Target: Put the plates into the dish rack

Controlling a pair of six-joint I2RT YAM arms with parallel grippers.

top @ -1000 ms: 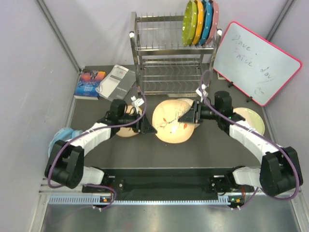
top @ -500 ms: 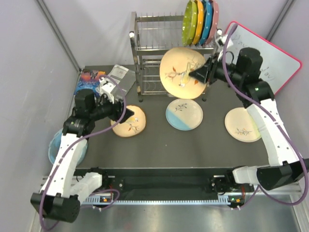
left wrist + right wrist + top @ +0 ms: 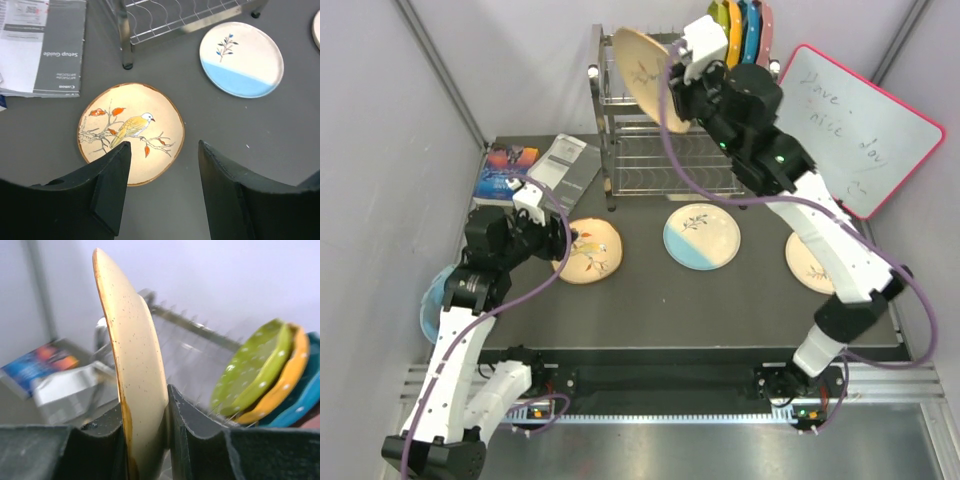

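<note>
My right gripper next turns its plate to match the rack, going outward and down: the empty wires [image 3: 204, 396] beside the green plate lie outward below it.
My right gripper [image 3: 682, 88] is shut on the rim of an orange-tinted cream plate [image 3: 646, 66] and holds it on edge above the left of the dish rack's [image 3: 660, 140] top tier. The right wrist view shows this plate [image 3: 131, 360] clamped between the fingers. Three plates lie flat on the table: a bird-and-branch plate [image 3: 588, 250], a half light blue plate [image 3: 701, 236] and a pale plate [image 3: 817, 259]. My left gripper [image 3: 161, 172] is open and empty above the near rim of the bird plate [image 3: 131, 131]. The blue plate [image 3: 241, 58] lies to its right.
Green, yellow, blue and pink plates [image 3: 740, 30] stand in the right end of the rack's top tier. A whiteboard [image 3: 850, 125] leans at the back right. A booklet [image 3: 560, 168] and a book [image 3: 506, 172] lie at the back left. A blue dish [image 3: 438, 296] sits at the left edge.
My right arm has lifted the orange-tinted plate up and to the left, from in front of the rack to above its top tier. My left arm moved up and to the left.
</note>
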